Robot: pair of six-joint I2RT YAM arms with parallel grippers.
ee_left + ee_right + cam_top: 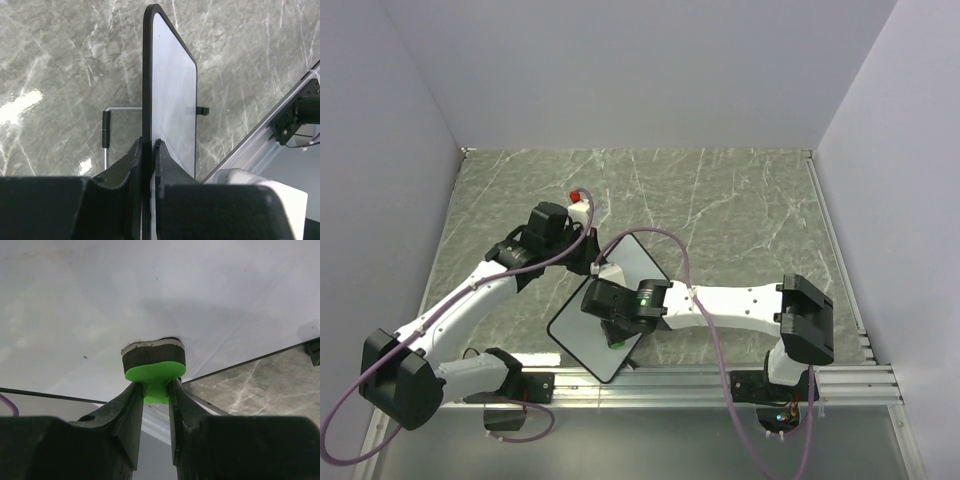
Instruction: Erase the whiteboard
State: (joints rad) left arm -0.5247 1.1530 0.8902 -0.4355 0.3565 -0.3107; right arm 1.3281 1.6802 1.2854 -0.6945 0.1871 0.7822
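Next, my right gripper will lift off the board point(172, 100), outward and to the right in the top view, and release the eraser on bare marble, since only specks remain.
The whiteboard point(582, 335) lies slanted near the table's front edge, its white face point(150, 300) bare apart from a few tiny specks. My left gripper point(592, 262) is shut on the board's far rim; in the left wrist view the board point(172, 100) shows edge-on between the jaws of that gripper point(149, 145). My right gripper point(156, 385) is shut on the stem of the green eraser point(155, 372). The eraser's dark felt pad presses flat on the board near its front corner. From above, the eraser point(617, 342) peeks out under the right gripper point(617, 335).
A white marker with a red cap point(580, 200) lies just beyond the left wrist. A wire stand point(107, 130) sticks out behind the board. An aluminium rail point(720, 380) runs along the near edge. Walls close in the marble table point(740, 210) on three sides.
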